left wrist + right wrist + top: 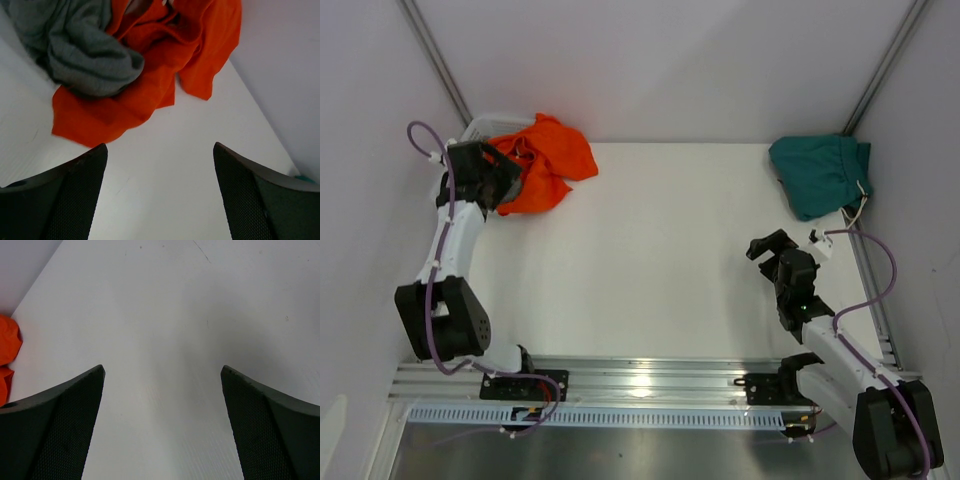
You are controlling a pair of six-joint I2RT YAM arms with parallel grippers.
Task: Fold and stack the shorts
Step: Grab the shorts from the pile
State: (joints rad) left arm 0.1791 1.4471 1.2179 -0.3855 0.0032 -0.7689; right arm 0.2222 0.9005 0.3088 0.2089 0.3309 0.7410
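The shorts' waistband lies uncovered beside the grey cloth, so my left gripper will move outward and down there, onto the orange folds by the basket.
Bright orange shorts lie crumpled at the table's far left corner, spilling from a white basket. In the left wrist view the orange shorts spread just beyond my fingertips. My left gripper hovers at their near edge, open, with only bare table between the pads. Dark teal-green shorts sit bunched at the far right, a white drawstring hanging off them. My right gripper is open over bare table, short of the teal pair.
A grey cloth lies on top of the orange shorts by the basket. Grey walls close the table at the back and both sides. A white fitting is mounted on my right wrist. An orange edge shows at the right wrist view's left.
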